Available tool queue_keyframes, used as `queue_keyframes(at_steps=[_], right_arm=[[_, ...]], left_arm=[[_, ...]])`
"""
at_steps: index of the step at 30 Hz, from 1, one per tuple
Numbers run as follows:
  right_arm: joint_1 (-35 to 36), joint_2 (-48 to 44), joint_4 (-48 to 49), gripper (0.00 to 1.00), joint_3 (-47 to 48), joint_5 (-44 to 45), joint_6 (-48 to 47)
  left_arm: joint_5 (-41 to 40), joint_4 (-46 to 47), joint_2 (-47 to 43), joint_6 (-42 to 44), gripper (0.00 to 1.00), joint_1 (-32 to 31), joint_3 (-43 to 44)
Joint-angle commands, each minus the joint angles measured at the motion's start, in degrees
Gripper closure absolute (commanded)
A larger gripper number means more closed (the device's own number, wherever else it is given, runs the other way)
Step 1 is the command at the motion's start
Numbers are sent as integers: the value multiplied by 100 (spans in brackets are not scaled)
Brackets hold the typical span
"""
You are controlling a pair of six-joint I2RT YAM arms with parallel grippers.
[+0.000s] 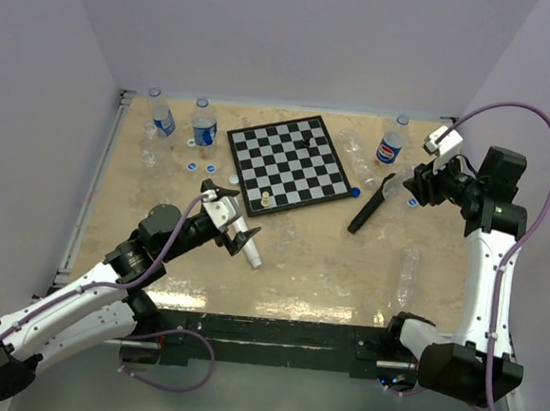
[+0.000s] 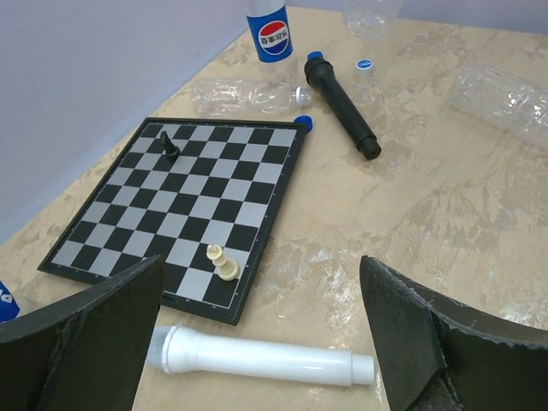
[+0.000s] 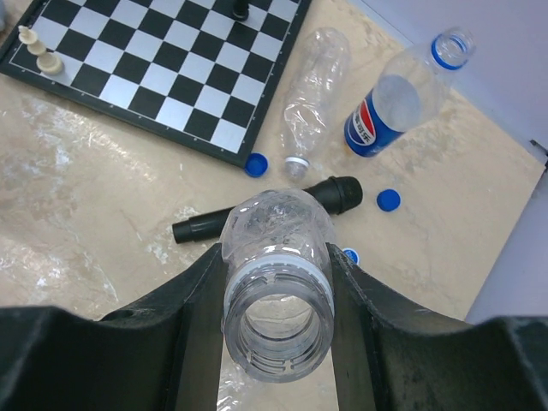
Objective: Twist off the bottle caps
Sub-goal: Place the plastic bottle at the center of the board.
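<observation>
The label-free bottle should go toward the right in the top view with my right gripper, over the open tabletop beside the blue caps, clear of the microphone.
My right gripper [image 3: 278, 261] is shut on the neck of a clear, label-free bottle [image 3: 276, 231] whose mouth is open with no cap on it; it holds it above the table at the right [image 1: 412, 186]. Loose blue caps [image 3: 255, 164] [image 3: 389, 200] lie below. A Pepsi bottle [image 3: 377, 120] stands uncapped, and a clear bottle [image 3: 312, 86] lies by the chessboard. My left gripper [image 1: 239, 237] is open and empty over a white microphone [image 2: 265, 357]. Two blue-label bottles [image 1: 163, 118] [image 1: 203, 124] stand at the far left, with caps [image 1: 202, 168] near them.
A chessboard [image 1: 288, 164] with two chess pieces lies mid-table. A black microphone [image 1: 370, 205] lies right of it. Another clear bottle [image 1: 406, 276] lies at the near right, and a small one [image 1: 149, 144] at the far left. Walls close in the table on three sides.
</observation>
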Motion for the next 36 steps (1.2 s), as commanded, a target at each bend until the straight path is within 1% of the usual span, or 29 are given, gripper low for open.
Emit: queue_keyframes(at_steps=[1,11,15,20,25,28,32,36], right_arm=[[-289,1,235,78,-3,118,190],[-773,256,305,77,41,145,243],[-870,457,393,77,138,355,260],[-896,879,674,77,269,724,497],[-931,1415,1192,76,401,1277,849],[-967,1906,1456,75,611,1454,981],[-984,2767,1422,74,1174,1446,1016],[-993,3357,1334,71,1614,1340,1025]], left_arm=[[-81,102,-83,121,0,19,-28],[-125,155,-57,130,0,19,-89],[-134,163,-65,138,0,19,-89],[-160,190,-92,147,0,19,-116],[-152,234,-57,156,0,19,-160],[-152,251,-39,165,0,19,-168],[-160,260,-30,174,0,19,-177],[-195,260,-39,182,0,19,-186]])
